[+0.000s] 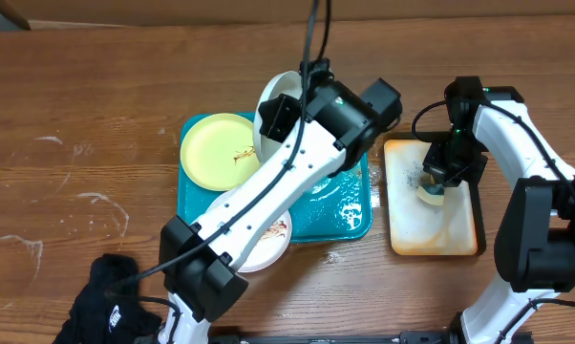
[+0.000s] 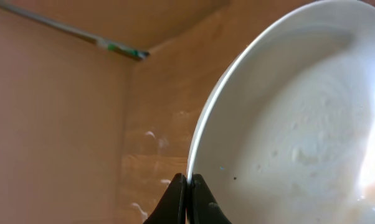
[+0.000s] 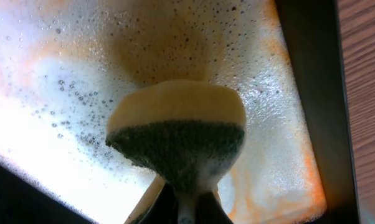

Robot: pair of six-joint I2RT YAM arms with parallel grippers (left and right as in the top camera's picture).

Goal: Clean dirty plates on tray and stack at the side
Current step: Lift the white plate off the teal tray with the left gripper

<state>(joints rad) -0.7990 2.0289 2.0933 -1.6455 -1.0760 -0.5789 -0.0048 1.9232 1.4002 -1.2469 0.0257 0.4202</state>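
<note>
Next I should move my left gripper left in the overhead view, then down, to release the plate on the tabletop beside the teal tray, where the wood is bare.
My left gripper [image 1: 284,113] is shut on the rim of a white plate [image 1: 271,103] and holds it tilted on edge above the back of the teal tray [image 1: 352,218]. In the left wrist view the jaws [image 2: 187,185] pinch the plate's rim [image 2: 299,124]. The pale yellow-green plate [image 1: 214,150], with a brown smear, lies on the tray's left part. A second white plate [image 1: 271,241] with brown smears lies at the tray's front, partly under my left arm. My right gripper [image 1: 435,183] is shut on a yellow-green sponge [image 3: 177,127], seen above the jaws [image 3: 186,208].
The sponge rests over a small cream tray [image 1: 431,234] right of the teal tray; it is covered in soapy foam [image 3: 268,93]. Foamy water lies on the teal tray's right part. A black cloth [image 1: 106,304] lies at the front left of the wooden table.
</note>
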